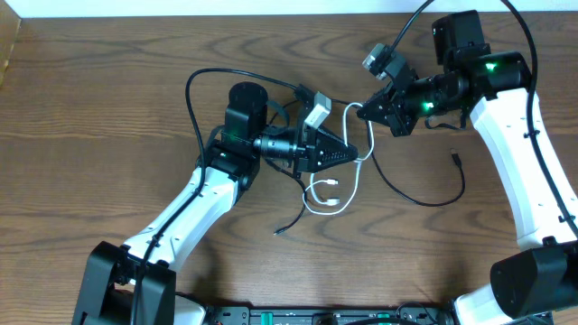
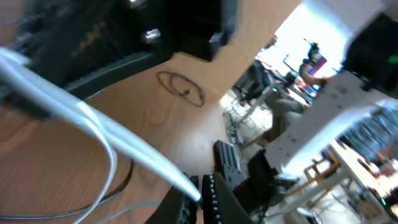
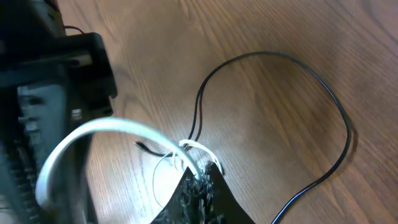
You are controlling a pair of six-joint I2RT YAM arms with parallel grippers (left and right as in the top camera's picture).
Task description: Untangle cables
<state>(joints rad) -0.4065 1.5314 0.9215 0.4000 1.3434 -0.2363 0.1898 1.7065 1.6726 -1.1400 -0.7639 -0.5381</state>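
Note:
The white cable hangs over the black cable, so the robot's right gripper should next lift high and go across toward the black cable's plug [image 1: 456, 159] before it releases the white cable.
The white cable [image 1: 356, 171] hangs in a loop between both grippers and trails down to a small coil [image 1: 325, 206] on the wooden table. My left gripper [image 1: 354, 153] is shut on it; in the left wrist view the white cable [image 2: 124, 143] runs straight into the closed jaws of the gripper [image 2: 202, 186]. My right gripper [image 1: 364, 112] is just above and to the right, also shut on the white cable [image 3: 118, 126], which arcs into this gripper [image 3: 204, 171]. The black cable [image 1: 424, 202] curves away to the right, its plug [image 1: 456, 159] lying free; it shows as a wide loop [image 3: 280, 57].
Another black cable end [image 1: 281, 232] lies below the white coil. The left arm's own thick black wire [image 1: 192, 90] arches over the table [image 1: 108, 135] at the left. The table's far edge [image 1: 226, 15] runs along the top, with both arm bases near the front edge.

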